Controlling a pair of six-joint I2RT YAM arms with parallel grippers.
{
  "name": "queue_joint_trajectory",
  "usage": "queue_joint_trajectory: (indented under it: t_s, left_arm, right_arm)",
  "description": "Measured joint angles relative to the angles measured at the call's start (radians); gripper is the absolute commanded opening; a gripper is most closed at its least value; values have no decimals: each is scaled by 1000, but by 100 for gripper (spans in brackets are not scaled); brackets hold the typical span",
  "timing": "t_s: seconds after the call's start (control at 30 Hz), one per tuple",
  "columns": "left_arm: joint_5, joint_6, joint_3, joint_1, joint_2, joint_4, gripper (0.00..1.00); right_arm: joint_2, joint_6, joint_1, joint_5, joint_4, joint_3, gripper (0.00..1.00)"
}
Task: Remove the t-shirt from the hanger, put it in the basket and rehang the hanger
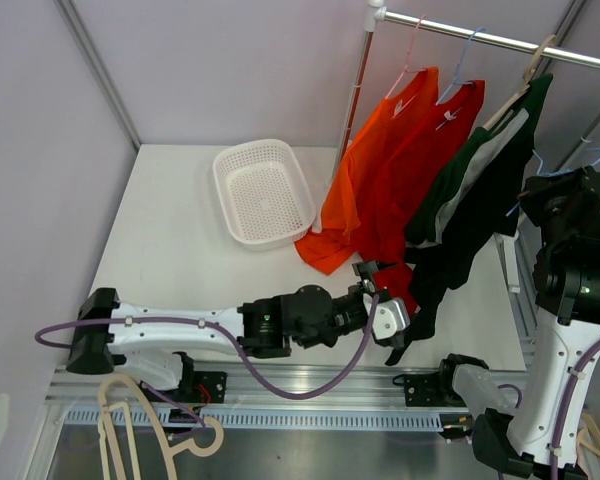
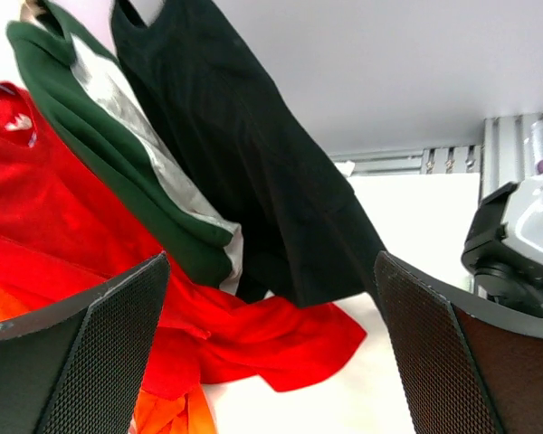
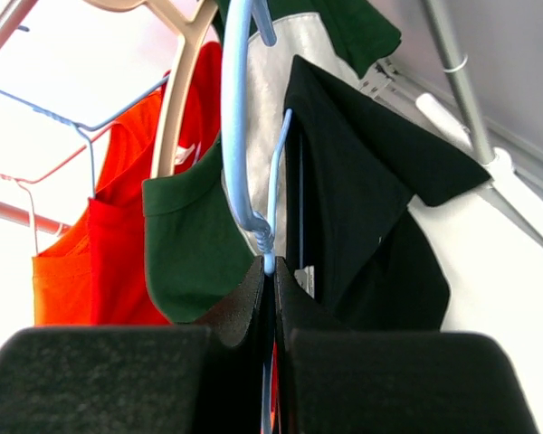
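My left gripper goes toward the right in the top view next and closes on the black t-shirt's lower hem, since the hem hangs ahead of the open fingers.
A black t-shirt (image 1: 470, 235) hangs on a blue wire hanger (image 1: 546, 165) at the right end of the rack. My right gripper (image 1: 535, 192) is shut on that hanger (image 3: 270, 258), just below its twisted neck, with the black t-shirt (image 3: 362, 181) right behind the fingers. My left gripper (image 1: 393, 322) is well above the table, open and empty, facing the shirt's hem. In the left wrist view the black shirt (image 2: 253, 163) hangs ahead of the open gripper (image 2: 271, 353), above a red hem (image 2: 271, 339).
A green-and-grey shirt (image 1: 480, 160) on a wooden hanger (image 3: 176, 99), a red shirt (image 1: 420, 170) and an orange shirt (image 1: 370, 170) hang on the rail (image 1: 480, 38). A white basket (image 1: 230, 180) sits on the table. A spare wooden hanger (image 1: 130, 420) lies at the near left.
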Motion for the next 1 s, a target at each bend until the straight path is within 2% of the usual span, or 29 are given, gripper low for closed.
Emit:
queue_joint_trajectory:
  t_s: [0.4, 0.47, 0.5, 0.53, 0.6, 0.63, 0.7, 0.77, 0.8, 0.9, 1.0]
  left_arm:
    - [-16, -11, 130, -2, 170, 40, 100]
    - [-13, -19, 153, -2, 203, 48, 96]
    - [-10, -29, 163, -2, 219, 50, 90]
    - [-8, -37, 171, -2, 235, 50, 76]
    - [-5, -58, 183, -2, 263, 50, 64]
    - [-5, -67, 188, -1, 276, 48, 59]
    - [-7, -89, 207, 2, 304, 39, 59]
    - [-7, -113, 214, 10, 317, 26, 54]
    - [-8, -124, 214, 14, 319, 17, 36]
    - [-5, -161, 214, 32, 319, 6, 3]
    - [-13, -174, 222, 47, 320, -14, 1]
  right_arm:
    - [0, 18, 13, -45, 4, 3, 0]
    - [0, 18, 14, -50, 9, 3, 0]
    - [0, 18, 14, -51, 9, 3, 0]
    - [0, 18, 14, -54, 9, 3, 0]
    - [0, 18, 14, -58, 10, 3, 0]
    - [0, 18, 14, -59, 11, 3, 0]
    - [0, 18, 14, -62, 14, 3, 0]
    - [0, 17, 14, -66, 15, 4, 0]
    - [0, 17, 14, -68, 15, 4, 0]
    - [0, 16, 14, -72, 16, 4, 0]
    - [-1, 14, 14, -73, 16, 4, 0]
